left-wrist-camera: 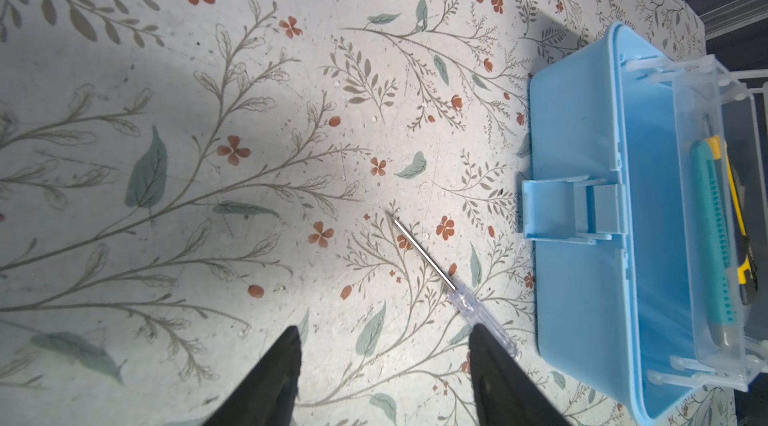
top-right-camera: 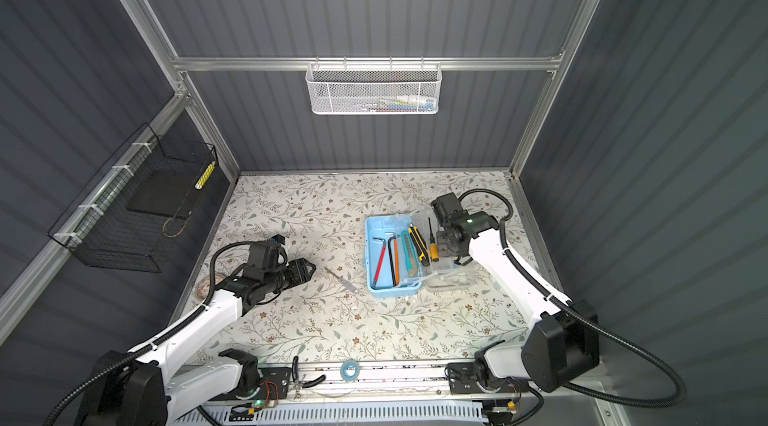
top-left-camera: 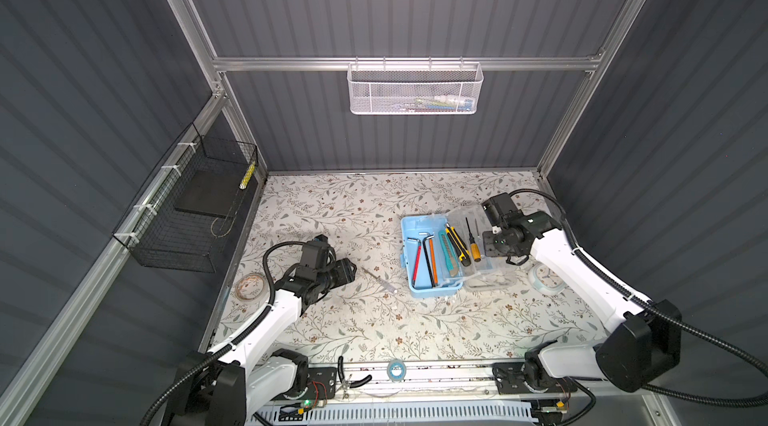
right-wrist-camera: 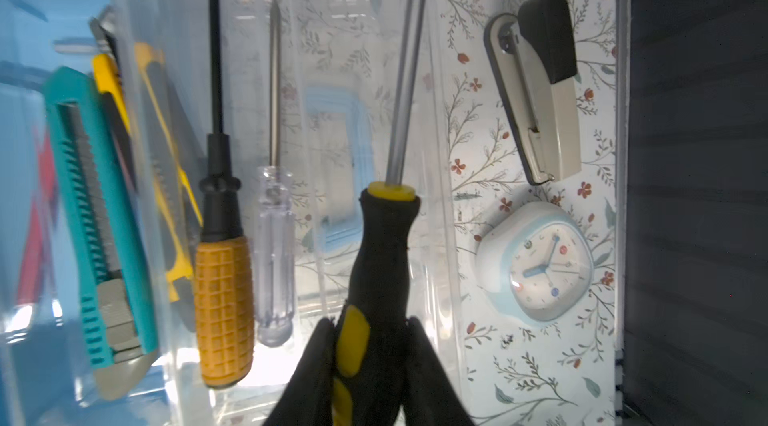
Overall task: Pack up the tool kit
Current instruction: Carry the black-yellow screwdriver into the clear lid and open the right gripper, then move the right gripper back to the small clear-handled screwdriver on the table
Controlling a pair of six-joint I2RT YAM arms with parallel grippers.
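Note:
The black-and-yellow screwdriver (right-wrist-camera: 384,245) will next go down into the lid's outer section (right-wrist-camera: 344,166), which is empty below my right gripper, and I will then let go of the screwdriver's handle.
The tool kit (top-left-camera: 432,278), a light-blue case, lies open at mid-table with its clear lid (top-left-camera: 482,274) folded out to the right. Hex keys and two cutters (top-left-camera: 451,251) lie in the case, and an orange-handled screwdriver (right-wrist-camera: 224,307) rests on the clear part. Above the lid, my right gripper (right-wrist-camera: 370,322) is shut on a black-and-yellow screwdriver (right-wrist-camera: 384,245). My left gripper (left-wrist-camera: 384,330) hangs open and empty left of the case. A small clear-handled screwdriver (left-wrist-camera: 453,291) lies on the table, its handle beside one of the left gripper's fingertips (left-wrist-camera: 478,341).
A stapler (right-wrist-camera: 536,87) and a small alarm clock (right-wrist-camera: 536,262) sit right of the lid. A tape roll (top-left-camera: 249,287) lies at the left edge. Pliers (top-left-camera: 353,380) and a blue tape roll (top-left-camera: 397,370) are at the front rail. A white mesh basket (top-left-camera: 415,89) and a black wire basket (top-left-camera: 187,212) hang on the walls.

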